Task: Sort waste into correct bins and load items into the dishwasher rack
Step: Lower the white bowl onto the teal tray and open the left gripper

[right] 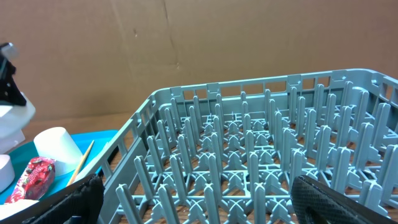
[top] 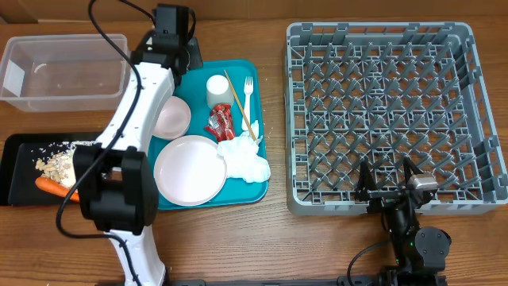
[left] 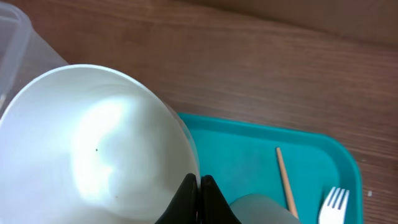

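The left gripper lowers toward the tray's far corner by the tub and releases the small white bowl's rim next, since the bowl hangs above the teal tray.
My left gripper (left: 199, 200) is shut on the rim of a small white bowl (left: 93, 149), held over the far left corner of the teal tray (left: 261, 146). In the overhead view the gripper (top: 171, 38) hides this bowl. The tray holds the second bowl (top: 173, 117), the plate (top: 189, 169), the cup (top: 219, 89), the fork (top: 248, 97), the wooden stick (top: 236, 97), the red wrapper (top: 218, 123) and the napkin (top: 248, 159). The black tray (top: 20, 151) holds the scraps (top: 54, 164) and the carrot (top: 52, 187). My right gripper (top: 389, 181) is open and empty at the front edge of the grey rack (top: 389, 103).
The clear tub (top: 63, 71) stands at the far left, just left of the held bowl, its corner in the left wrist view (left: 15, 37). My left arm stretches over the teal tray's left side. A cardboard wall stands behind the rack (right: 249, 155).
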